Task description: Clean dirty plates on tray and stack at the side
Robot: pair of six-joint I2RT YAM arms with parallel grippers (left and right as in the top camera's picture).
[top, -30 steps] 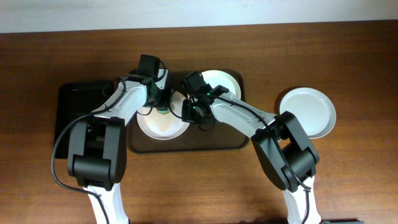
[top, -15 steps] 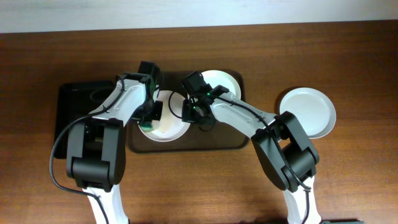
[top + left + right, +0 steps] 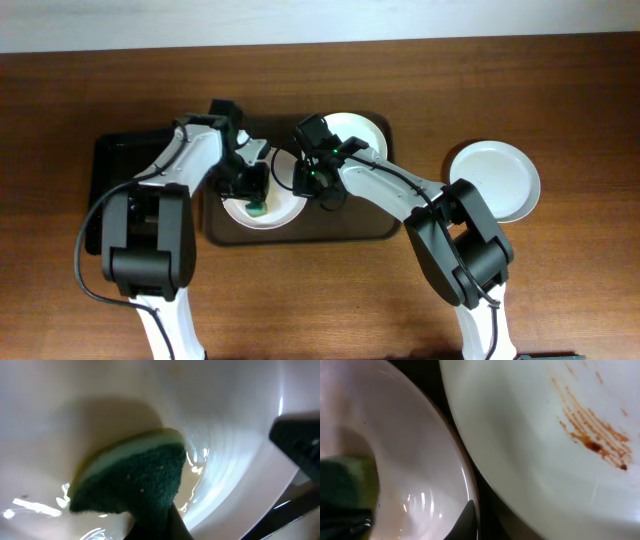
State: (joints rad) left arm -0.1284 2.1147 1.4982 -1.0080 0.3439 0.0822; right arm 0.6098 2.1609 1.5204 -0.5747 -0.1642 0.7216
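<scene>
The robot's right gripper should next lift its plate, then move it to the right in the overhead view and lower it onto the third plate (image 3: 495,181), since the side stack starts there.
In the overhead view the dark brown tray (image 3: 310,234) holds two white plates. My left gripper (image 3: 254,196) is shut on a green sponge (image 3: 257,208) that presses into the near plate (image 3: 285,208). In the left wrist view the sponge (image 3: 135,480) rests on that plate's wet, faintly brown-streaked surface (image 3: 235,420). My right gripper (image 3: 304,183) is shut on this plate's right rim; one fingertip (image 3: 466,519) lies on the rim (image 3: 465,475). The far plate (image 3: 358,133) shows orange-brown smears (image 3: 592,435) in the right wrist view. A third plate (image 3: 497,180) lies on the table to the right.
A smaller black tray (image 3: 125,175) sits left of the brown tray, under my left arm. Both arms reach over the brown tray. The wooden table (image 3: 560,290) extends around the trays, with a pale wall along the far edge.
My left gripper has swept the sponge from the plate's middle to its near left, then right toward its near middle. The right arm and all plates have stayed put.
</scene>
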